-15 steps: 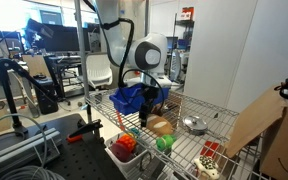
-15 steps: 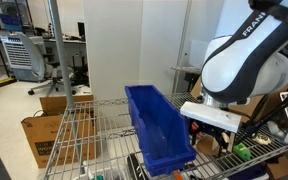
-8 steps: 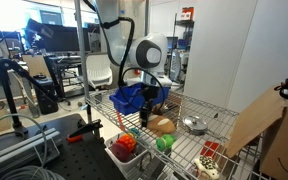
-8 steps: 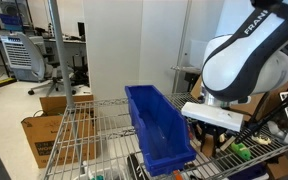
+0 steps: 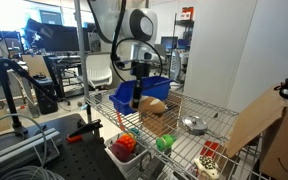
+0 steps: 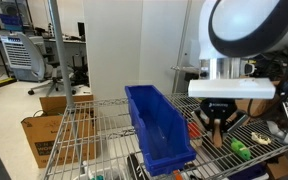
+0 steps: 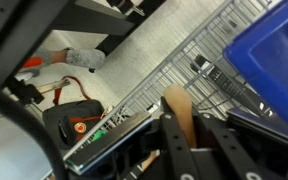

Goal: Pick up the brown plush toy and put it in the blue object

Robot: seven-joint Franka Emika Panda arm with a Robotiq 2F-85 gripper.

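My gripper turns sideways over the blue bin's rim next, then goes down into the bin's open inside to release the toy. The toy hangs beside the bin (image 6: 159,125).
The brown plush toy (image 5: 154,106) hangs above the wire shelf, pinched in my gripper (image 5: 142,100), which is shut on it. In the wrist view the tan toy (image 7: 177,101) sticks out between the two black fingers of the gripper (image 7: 184,114). The blue object (image 5: 122,99), a large blue bin, sits on the shelf right behind and beside the held toy. In an exterior view the bin (image 6: 159,125) stands left of the raised gripper (image 6: 216,118), and the toy is hard to make out there. A corner of the bin (image 7: 269,60) shows at the wrist view's upper right.
On the wire shelf (image 5: 189,150) lie a flat red object, a green round toy (image 5: 164,143) and a metal bowl (image 5: 194,125). A cardboard sheet (image 5: 254,125) leans at one end. A cardboard box (image 6: 54,135) stands on the floor beyond the shelf.
The jaws closed on the brown plush toy where it lay on the shelf. The arm then rose, lifting the toy clear of the wires.
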